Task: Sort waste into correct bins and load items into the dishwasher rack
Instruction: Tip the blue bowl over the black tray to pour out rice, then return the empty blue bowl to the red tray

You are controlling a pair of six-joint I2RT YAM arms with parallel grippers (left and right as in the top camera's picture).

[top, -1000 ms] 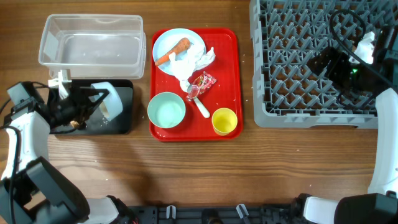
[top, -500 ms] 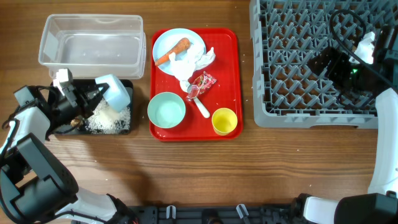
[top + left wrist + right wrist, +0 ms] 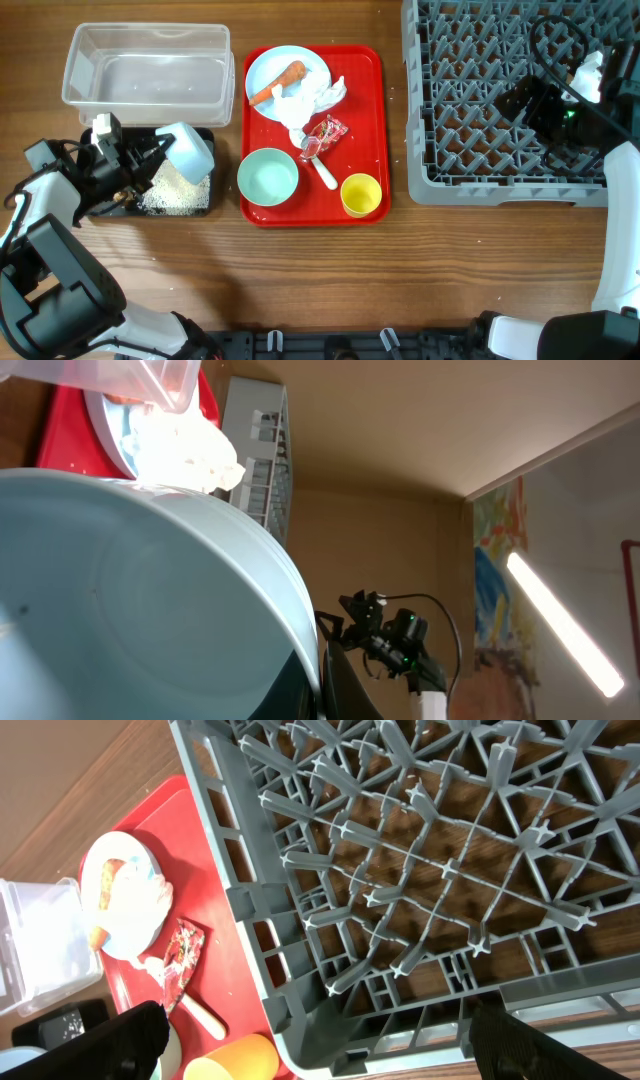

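Note:
Rice is already in the black tray, so my left gripper must swing over the red serving tray [image 3: 368,110], turn the bowl upright and let go of it beside the yellow cup.
My left gripper [image 3: 163,152] is shut on the rim of a light blue bowl [image 3: 191,150], tipped on its side over the shallow black tray [image 3: 97,211]. Loose white rice [image 3: 175,190] lies in that tray. In the left wrist view the bowl [image 3: 120,600] fills the lower left of the frame, with my fingers [image 3: 322,690] at its rim. My right gripper [image 3: 535,105] is open and empty above the grey dishwasher rack [image 3: 480,150], also seen in the right wrist view [image 3: 330,1040]. On the red serving tray [image 3: 368,110] are a plate [image 3: 288,62] with carrot [image 3: 280,83], napkins [image 3: 305,105], red wrapper [image 3: 326,131], spoon [image 3: 323,170], second bowl [image 3: 268,177] and yellow cup [image 3: 361,194].
The clear plastic tub [image 3: 148,70] stands behind the black tray at the far left. The rack [image 3: 420,870] takes up the right side of the table, next to the red tray. Bare wooden table runs along the front.
The left gripper has tipped the bowl further and lifted it a little. Rice now lies in the black tray, which showed none one second ago. The right arm has not moved.

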